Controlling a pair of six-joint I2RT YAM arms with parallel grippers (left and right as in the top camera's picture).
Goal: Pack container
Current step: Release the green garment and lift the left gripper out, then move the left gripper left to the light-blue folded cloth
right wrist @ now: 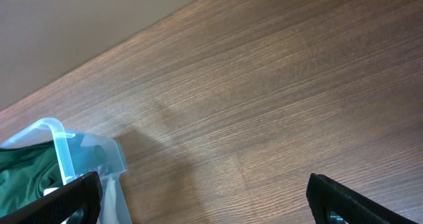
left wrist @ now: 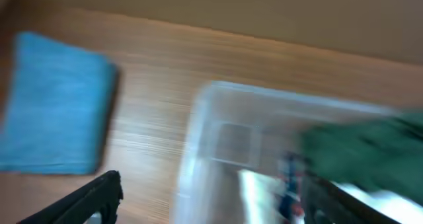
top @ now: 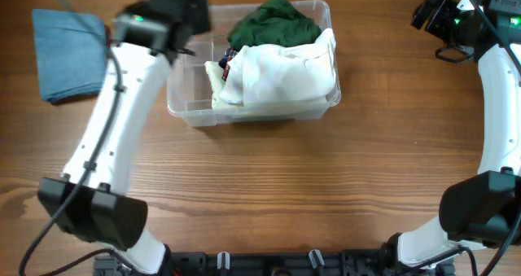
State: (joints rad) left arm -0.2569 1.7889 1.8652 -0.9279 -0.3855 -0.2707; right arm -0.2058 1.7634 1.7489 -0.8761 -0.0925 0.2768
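The folded blue cloth is still lying outside the bin, so my left gripper will next swing away, turn and go down to the cloth's bin-side edge [top: 101, 58] [left wrist: 101, 119].
The container [top: 189, 111] is a clear plastic bin at the table's back centre. It holds a dark green garment [top: 275, 22], a white cloth [top: 286, 74] and a small red and dark item [top: 228, 60]. My left gripper [top: 191, 24] hovers over the bin's bare left end. In the blurred left wrist view this gripper [left wrist: 211, 201] is open, its fingers [left wrist: 99, 194] wide apart over the container wall [left wrist: 221, 138], gripping nothing. My right gripper [top: 427, 11] stands off to the far right. In its wrist view it [right wrist: 205, 197] is open over bare wood, with the container corner [right wrist: 58, 137] at the left.
A folded blue cloth [top: 69, 52] lies on the wooden table left of the bin, also in the left wrist view as the blue cloth [left wrist: 53, 105]. The arms' bases stand at the table's front edge.
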